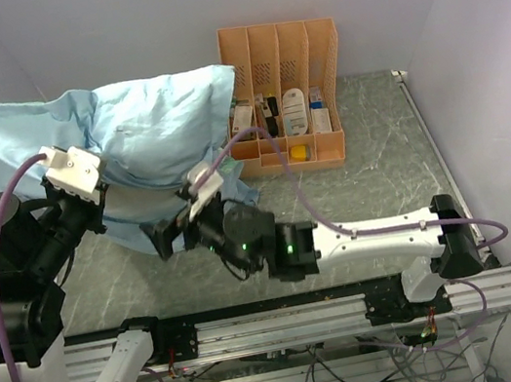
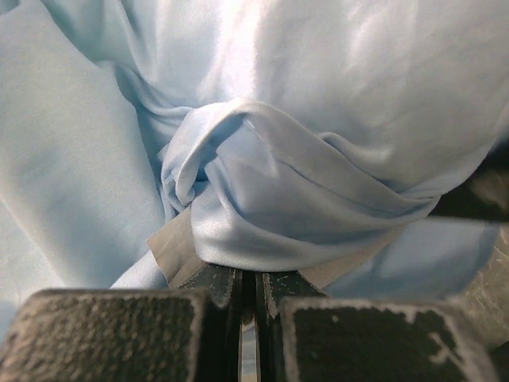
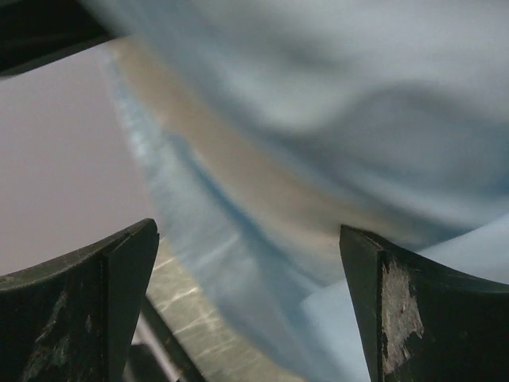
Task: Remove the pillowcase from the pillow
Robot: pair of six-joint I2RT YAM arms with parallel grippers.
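My open right gripper should push outward next, onto the blue cloth of the pillowcase, because its fingers aren't holding any of that cloth yet.
The light blue pillowcase [image 1: 155,125] is held up bulging above the back left of the table, with the pillow inside it. Only a pale beige strip of the pillow [image 2: 171,248] shows under the cloth in the left wrist view, and a blurred beige band of it [image 3: 238,187] shows in the right wrist view. My left gripper [image 1: 103,192] is shut on a bunched fold of the pillowcase [image 2: 262,199], with the jaws pressed together [image 2: 248,275]. My right gripper [image 1: 157,238] is open and empty at the near lower edge of the cloth. Its fingers [image 3: 87,294] stand wide apart [image 3: 250,306] before the blurred fabric.
An orange file rack [image 1: 287,86] with small items stands at the back centre, just right of the pillowcase. The grey marbled tabletop [image 1: 369,161] runs to the right. White walls close in at the back and on the right. A metal rail [image 1: 288,319] runs along the near edge.
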